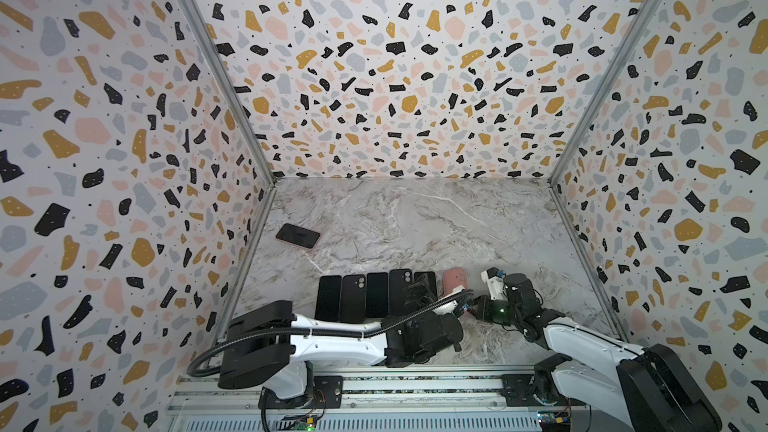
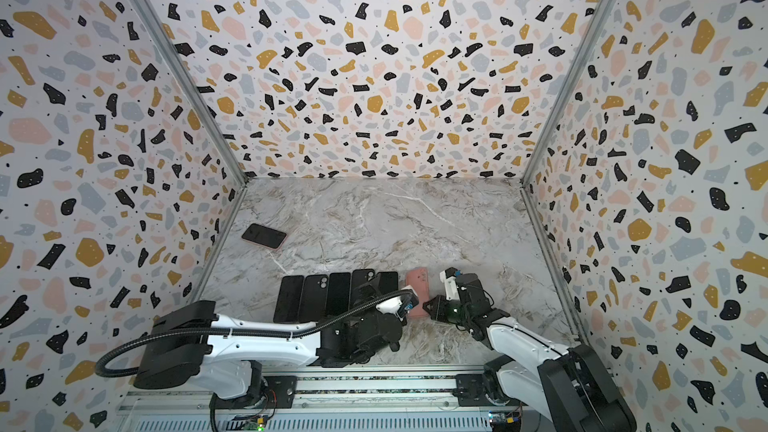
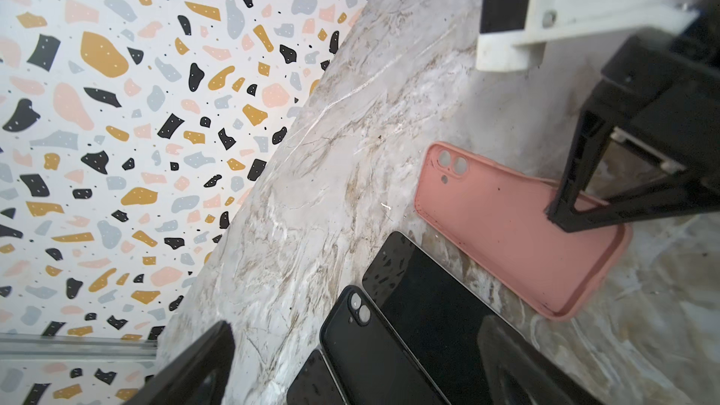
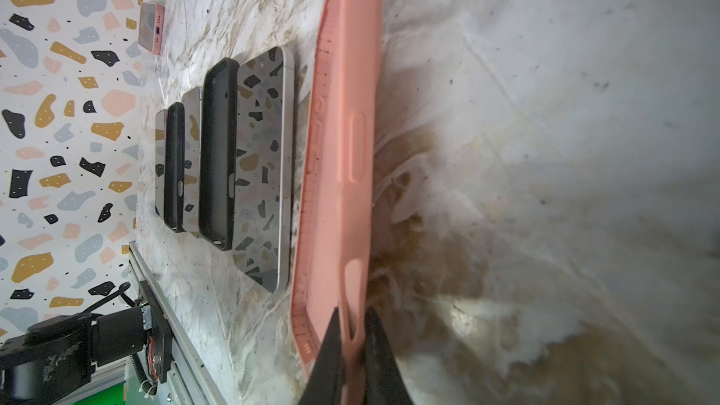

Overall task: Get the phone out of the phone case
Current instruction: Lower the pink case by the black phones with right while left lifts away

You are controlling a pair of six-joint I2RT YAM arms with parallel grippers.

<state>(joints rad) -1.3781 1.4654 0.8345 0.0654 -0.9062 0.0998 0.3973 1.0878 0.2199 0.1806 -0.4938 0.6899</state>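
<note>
Next, the right gripper carries the case toward the bare black phone's long edge (image 2: 397,282) (image 4: 286,180), which lies across the case from the gripper. It closes the marble gap and then lets go.
An empty pink phone case (image 3: 506,227) lies open side up on the marble at the right end of a row of phones, seen in both top views (image 1: 454,282) (image 2: 417,284). My right gripper (image 4: 352,329) is shut on the case's side wall (image 4: 343,111) near one corner. Beside the case lies a bare black phone (image 3: 428,305) (image 4: 265,169), screen up. My left gripper (image 3: 356,329) hangs open just above that end of the row (image 1: 419,290), holding nothing and partly hiding the phone in a top view.
Left of the black phone, the row (image 1: 353,297) holds more black phones and black cases. Another phone in a pink case (image 1: 298,236) lies alone near the left wall. Terrazzo-patterned walls close three sides, and a metal rail (image 1: 374,384) runs along the front.
</note>
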